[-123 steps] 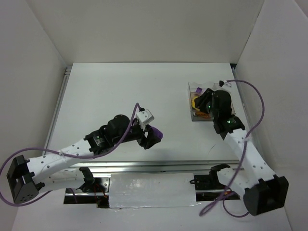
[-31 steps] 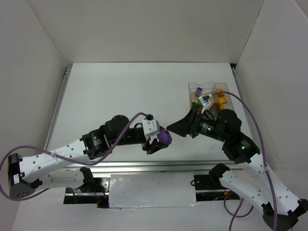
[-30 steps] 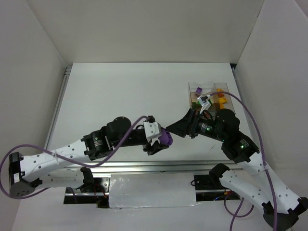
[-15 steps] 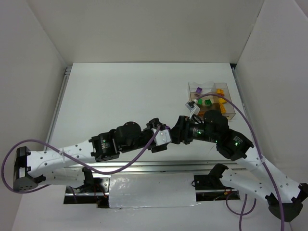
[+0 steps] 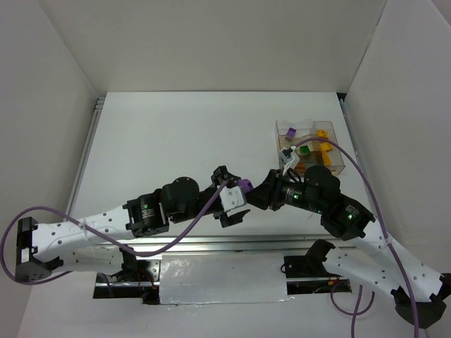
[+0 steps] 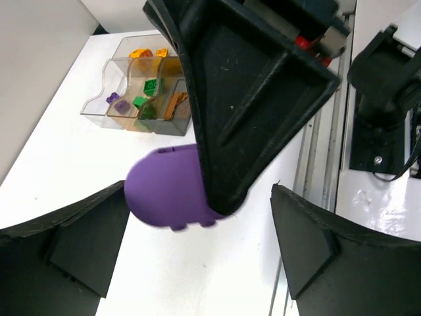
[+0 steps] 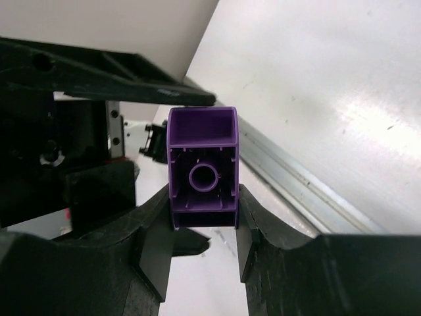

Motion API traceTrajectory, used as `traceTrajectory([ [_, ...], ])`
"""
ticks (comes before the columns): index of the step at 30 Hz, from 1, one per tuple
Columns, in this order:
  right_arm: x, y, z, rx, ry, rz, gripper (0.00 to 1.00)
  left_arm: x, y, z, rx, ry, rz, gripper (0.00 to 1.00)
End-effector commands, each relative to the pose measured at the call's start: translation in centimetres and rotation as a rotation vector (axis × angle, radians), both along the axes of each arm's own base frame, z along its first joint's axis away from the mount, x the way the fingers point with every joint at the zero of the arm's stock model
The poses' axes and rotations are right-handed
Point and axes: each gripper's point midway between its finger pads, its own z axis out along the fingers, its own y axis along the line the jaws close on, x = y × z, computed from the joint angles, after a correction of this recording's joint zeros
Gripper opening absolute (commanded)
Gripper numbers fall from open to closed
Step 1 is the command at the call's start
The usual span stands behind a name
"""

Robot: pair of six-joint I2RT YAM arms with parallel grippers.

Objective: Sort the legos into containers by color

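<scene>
My right gripper swings outward next, then turns downward and opens over the clear container's far section, since that section already holds a purple lego.
A purple lego (image 7: pixel 202 168) sits clamped between my right gripper's (image 7: pixel 202 205) fingers, its hollow underside facing the camera. In the top view the right gripper (image 5: pixel 258 193) meets my left gripper (image 5: pixel 229 194) at the table's front middle, with the purple lego (image 5: pixel 244 186) between them. In the left wrist view the left gripper (image 6: pixel 197 196) is open, its fingers wide on either side of the purple lego (image 6: pixel 164 187), not touching it. The clear divided container (image 5: pixel 332 127) at the right holds purple (image 5: pixel 289 132), green (image 5: pixel 304 149) and yellow (image 5: pixel 322 134) legos.
The container (image 6: pixel 99 105) also shows in the left wrist view, with yellow, green, purple and orange-brown bricks in separate compartments. A metal rail (image 5: pixel 211 243) runs along the table's near edge. White walls enclose the table on three sides.
My right arm left the container and swung left to meet the left gripper. The purple lego that the left gripper held is now gripped by the right, and the left jaws have opened.
</scene>
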Motion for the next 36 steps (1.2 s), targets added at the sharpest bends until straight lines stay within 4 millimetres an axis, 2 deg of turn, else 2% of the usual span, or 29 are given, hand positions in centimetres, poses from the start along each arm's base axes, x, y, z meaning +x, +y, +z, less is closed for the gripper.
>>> traceTrajectory([
  [1,2.3,-0.2,2.2,0.043,-0.133,-0.086,0.00,0.0,0.6,2.5,-0.096,0.024,0.043,1.00],
  [3,4.5,-1.4,1.0,-0.034,-0.146,-0.206,0.00,1.1,1.5,2.5,-0.107,0.071,0.145,1.00],
  [5,7.4,-3.4,-0.5,-0.127,-0.146,-0.359,0.00,2.4,2.6,2.9,-0.149,0.146,0.277,0.99],
  [6,8.4,-4.2,-1.0,-0.167,-0.159,-0.400,0.00,3.7,4.1,3.0,-0.172,0.172,0.407,1.00],
  [7,10.3,-6.2,-1.5,-0.197,-0.155,-0.489,0.00,4.3,5.2,2.1,-0.146,0.196,0.484,0.99],
  [8,11.8,-7.1,-2.5,-0.225,-0.145,-0.533,0.00,4.6,6.1,2.7,-0.194,0.252,0.563,0.99],
  [9,12.8,-7.8,-3.0,-0.230,-0.131,-0.545,0.00,5.6,7.9,2.7,-0.208,0.255,0.685,1.00],
  [10,14.0,-9.0,-3.6,-0.240,-0.118,-0.581,0.00,5.7,9.8,1.5,-0.152,0.271,0.771,1.00],
  [11,16.4,-11.3,-4.8,-0.264,-0.084,-0.668,0.00,6.0,10.9,2.2,-0.221,0.333,0.858,1.00],
  [12,17.8,-12.9,-5.6,-0.294,-0.066,-0.735,0.00,6.3,12.6,2.3,-0.235,0.335,0.946,1.00],
  [13,19.1,-14.2,-6.2,-0.323,-0.046,-0.798,0.00,6.0,14.2,1.1,-0.166,0.344,0.994,1.00],
  [14,21.1,-15.9,-7.4,-0.373,0.011,-0.868,0.00,5.8,14.8,1.4,-0.193,0.379,1.016,1.00],
  [15,22.2,-16.6,-8.0,-0.400,0.034,-0.900,0.00,5.5,15.2,1.1,-0.172,0.387,1.015,1.00],
  [16,23.4,-18.2,-8.4,-0.436,0.053,-0.980,0.00,5.1,15.2,0.6,-0.148,0.409,0.995,0.99],
  [17,25.5,-19.2,-8.9,-0.456,0.098,-1.034,0.00,4.5,15.8,0.0,-0.115,0.425,0.990,1.00],
  [18,26.5,-19.9,-9.4,-0.476,0.115,-1.068,0.00,4.1,16.0,-0.4,-0.095,0.436,0.980,1.00],
  [21,30.5,-22.4,-9.9,-0.509,0.171,-1.190,0.00,2.7,16.6,-2.1,-0.034,0.473,0.925,1.00],
  [22,32.0,-23.1,-8.1,-0.486,0.150,-1.234,0.00,2.4,17.3,-2.2,-0.036,0.479,0.924,1.00],
  [23,32.8,-23.6,-10.4,-0.537,0.216,-1.244,0.00,2.1,17.7,-2.9,-0.021,0.483,0.930,1.00],
  [28,37.4,-26.2,-12.3,-0.570,0.303,-1.364,0.00,1.2,20.7,-5.1,-0.014,0.480,0.960,0.99],
  [31,38.6,-26.8,-14.2,-0.567,0.380,-1.372,0.01,1.1,21.1,-5.2,-0.070,0.484,0.944,0.99],
  [34,39.1,-26.9,-15.3,-0.533,0.418,-1.376,0.01,1.0,21.7,-4.6,-0.113,0.479,0.940,0.99],
  [36,39.3,-26.7,-15.3,-0.504,0.419,-1.385,0.02,1.2,22.3,-4.3,-0.136,0.465,0.967,1.00],
])
